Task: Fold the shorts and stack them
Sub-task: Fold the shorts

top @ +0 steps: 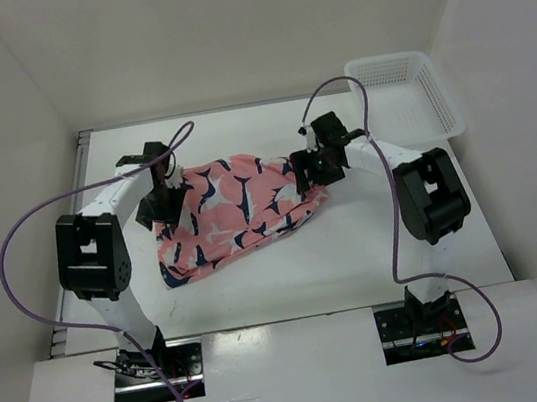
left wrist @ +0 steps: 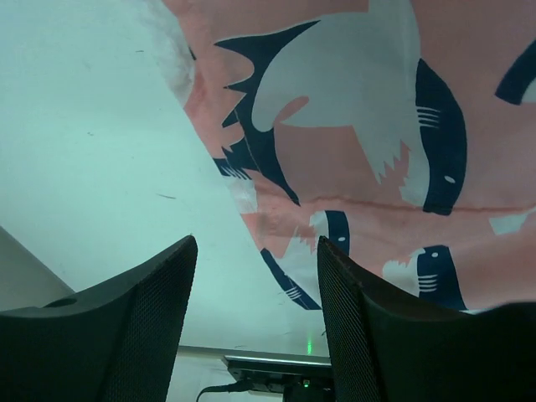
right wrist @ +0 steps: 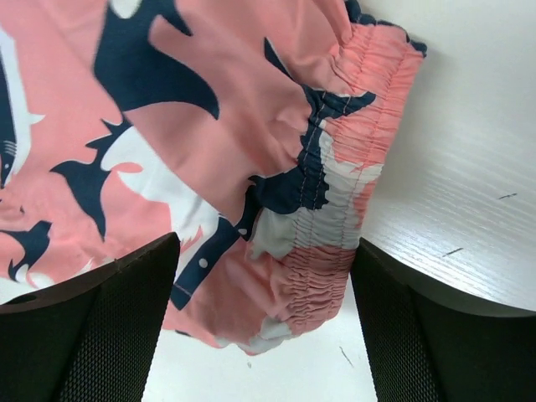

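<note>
The right gripper lowers onto the white part of the shorts' gathered waistband [top: 312, 189] [right wrist: 335, 218] next and closes its fingers, as that waistband lies below it between them.
The salmon-pink shorts [top: 235, 211] with a navy and white print lie spread and rumpled on the white table between the two arms. My left gripper [top: 165, 198] is open over the shorts' left edge; in the left wrist view the fabric [left wrist: 360, 142] lies beyond the fingers, its edge between them, and nothing is gripped. My right gripper [top: 307, 172] is open over the right end of the shorts; in the right wrist view the gathered elastic waistband [right wrist: 335, 218] lies between the spread fingers, not clamped.
A white plastic mesh basket [top: 404, 95] stands at the back right corner of the table. White walls enclose the table on the left, back and right. Purple cables loop over both arms.
</note>
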